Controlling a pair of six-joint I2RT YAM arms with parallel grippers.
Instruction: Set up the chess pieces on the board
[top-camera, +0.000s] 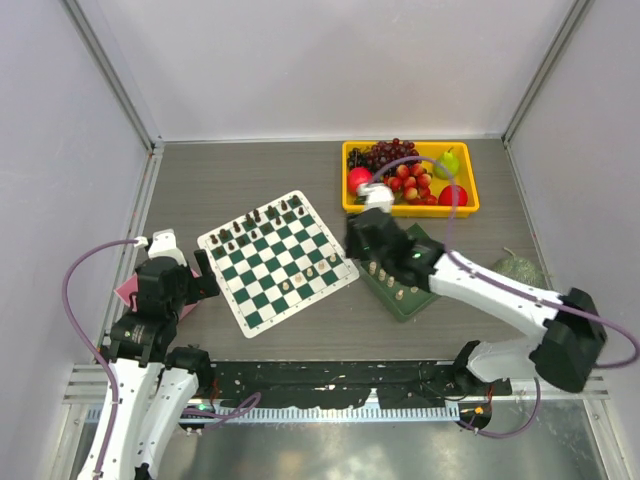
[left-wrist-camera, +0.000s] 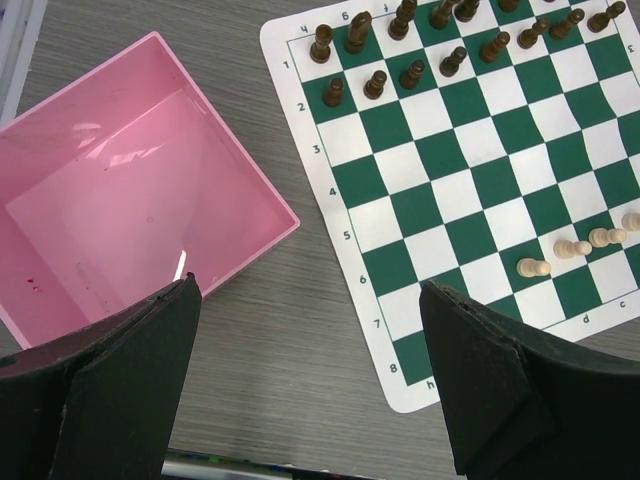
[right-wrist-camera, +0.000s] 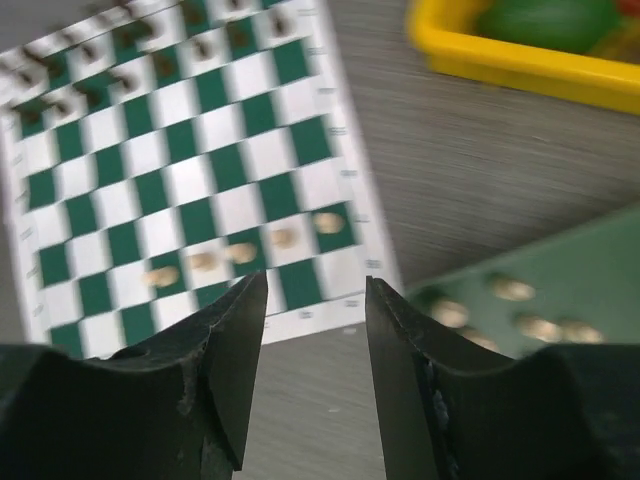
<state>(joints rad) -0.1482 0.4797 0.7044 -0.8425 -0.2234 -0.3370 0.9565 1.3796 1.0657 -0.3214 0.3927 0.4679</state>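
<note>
The board's near row is bare, so my right gripper should shift right in the top view and down into the dark green tray for a cream piece.
The green and white board lies left of centre. Several cream chess pieces stand in a row near its front edge; they also show in the left wrist view and, blurred, in the right wrist view. More cream pieces sit on a dark green tray. Dark pieces fill the far rows. My right gripper is open and empty above the table between the board and the tray. My left gripper is open and empty over bare table by the board's corner.
A pink box lies left of the left gripper. A yellow bin of fruit stands at the back right and shows in the right wrist view. A pale green round object lies by the right wall.
</note>
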